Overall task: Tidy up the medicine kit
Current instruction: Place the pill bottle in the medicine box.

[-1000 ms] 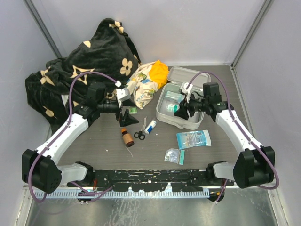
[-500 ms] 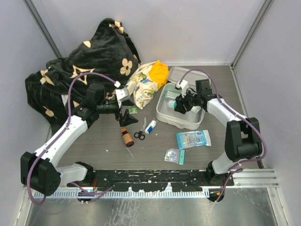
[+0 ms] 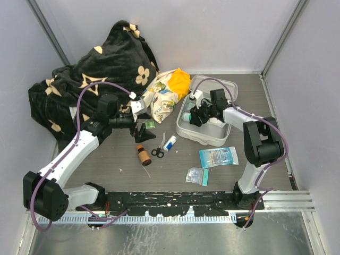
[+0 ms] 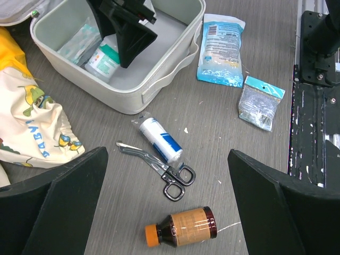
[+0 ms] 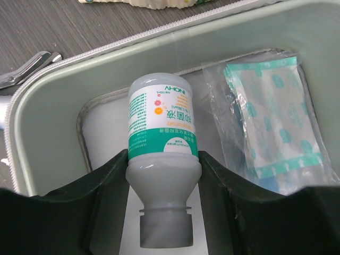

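My right gripper lowers the bottle down and back toward the case's bare near corner next, clear of the plasters, and releases it.
The medicine kit is a pale grey zip case standing open at centre right, lid back. My right gripper reaches into its left part, shut on a white bottle with a green label, cap toward the camera, low over the case floor. A clear packet of teal-printed plasters lies in the case beside it. My left gripper is open and empty, left of the case, above a brown bottle with an orange cap.
On the table lie black-handled scissors, a white-and-blue tube, a blue-white packet and a small clear bag. A floral-and-orange cloth bundle and a black blanket fill the back left.
My right gripper has carried the white bottle left and farther back, down into the case, its arm swinging inward. My left arm has not moved.
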{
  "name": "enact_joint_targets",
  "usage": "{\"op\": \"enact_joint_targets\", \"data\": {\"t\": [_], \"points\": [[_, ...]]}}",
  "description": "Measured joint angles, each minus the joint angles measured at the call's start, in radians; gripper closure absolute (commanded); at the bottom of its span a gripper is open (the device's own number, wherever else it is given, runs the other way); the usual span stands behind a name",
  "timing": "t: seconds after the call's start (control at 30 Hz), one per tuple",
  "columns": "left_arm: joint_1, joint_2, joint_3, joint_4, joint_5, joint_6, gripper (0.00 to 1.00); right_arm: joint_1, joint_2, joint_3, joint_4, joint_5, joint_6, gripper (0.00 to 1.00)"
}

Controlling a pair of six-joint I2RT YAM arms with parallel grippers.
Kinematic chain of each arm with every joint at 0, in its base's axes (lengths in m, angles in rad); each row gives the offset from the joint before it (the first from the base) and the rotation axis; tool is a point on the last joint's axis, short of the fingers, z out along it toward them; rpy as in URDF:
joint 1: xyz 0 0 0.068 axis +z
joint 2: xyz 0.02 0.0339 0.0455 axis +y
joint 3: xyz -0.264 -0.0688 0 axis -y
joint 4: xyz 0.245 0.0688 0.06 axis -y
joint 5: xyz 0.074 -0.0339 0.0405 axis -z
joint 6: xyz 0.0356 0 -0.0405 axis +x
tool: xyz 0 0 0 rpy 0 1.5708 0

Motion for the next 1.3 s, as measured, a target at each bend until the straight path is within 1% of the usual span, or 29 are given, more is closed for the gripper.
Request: {"op": "enact_joint_targets", "data": {"t": [0.27,0.53,0.73,0.8,0.9,1.1,1.17,1.3], "points": [[0.0,0.0,-0.001,-0.002,0.0,0.003,0.02,0.006,0.081,0.027,0.037,0.01,-0.009,0.68],[0.001,0.0,-0.006,-0.005,0.0,0.01,0.02,0.008,0.082,0.027,0.037,-0.021,-0.064,0.66],[0.001,0.0,-0.015,-0.007,0.0,0.022,0.02,0.008,0.082,0.027,-0.018,-0.075,-0.135,0.6],[0.001,-0.002,-0.016,-0.007,0.0,0.026,0.02,0.008,0.082,0.027,-0.038,-0.092,-0.154,0.55],[0.001,-0.005,-0.016,-0.008,0.0,0.028,0.02,0.008,0.082,0.027,-0.066,-0.113,-0.18,0.45],[0.001,-0.006,-0.017,-0.007,0.0,0.029,0.02,0.008,0.082,0.027,-0.132,-0.137,-0.219,0.28],[0.001,-0.006,-0.018,-0.007,0.0,0.03,0.02,0.008,0.082,0.034,-0.154,-0.142,-0.231,0.25],[0.001,-0.006,-0.022,-0.007,0.0,0.033,0.02,0.008,0.082,0.057,-0.191,-0.154,-0.244,0.21]]}}
